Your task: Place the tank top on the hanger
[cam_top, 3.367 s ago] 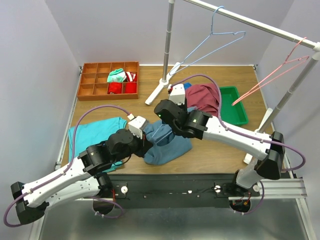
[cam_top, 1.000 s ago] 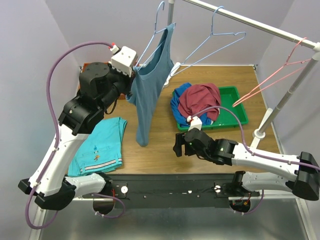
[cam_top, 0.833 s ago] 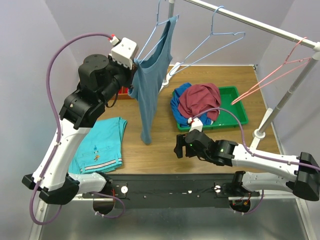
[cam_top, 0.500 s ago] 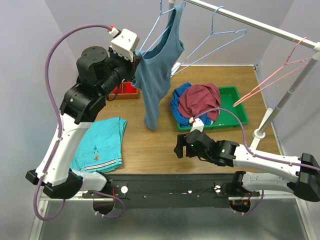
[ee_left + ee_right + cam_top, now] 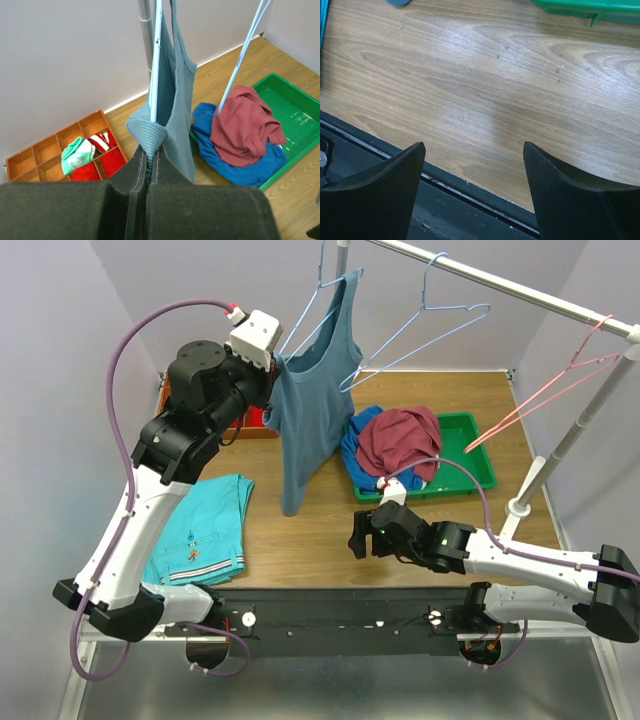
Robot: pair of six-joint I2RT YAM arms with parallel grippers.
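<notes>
The bunched tank top goes down and outward toward the rack pole point(image 5: 342, 258) point(image 5: 146, 32) next, then my left gripper releases it, because the hanger's arm already runs into the bunched strap.
The slate-blue tank top point(image 5: 305, 390) hangs in the air on the thin light-blue hanger point(image 5: 300, 315), one strap over the upper wire. My left gripper point(image 5: 274, 370) is raised high at the back left and is shut on the bunched tank top point(image 5: 175, 95) at the lower corner of the hanger point(image 5: 156, 60). The hanger's hook point(image 5: 322, 260) reaches the frame top beside the rack pole; whether it rests on the rail I cannot tell. My right gripper point(image 5: 357, 535) stands open low over bare wood near the front edge, nothing between its fingers point(image 5: 472, 165).
A green tray point(image 5: 475, 465) holds a maroon shirt point(image 5: 400, 435) over a royal-blue garment point(image 5: 355, 450). Teal shorts point(image 5: 200, 525) lie front left. An orange divided box point(image 5: 55, 150) with socks sits back left. On the rail hang a second blue hanger point(image 5: 430, 310) and a pink hanger point(image 5: 555, 375).
The left arm has lifted the tank top and hanger off the table, then carried them up and back toward the pole; the hem swings. The right arm withdrew to the front and stays still.
</notes>
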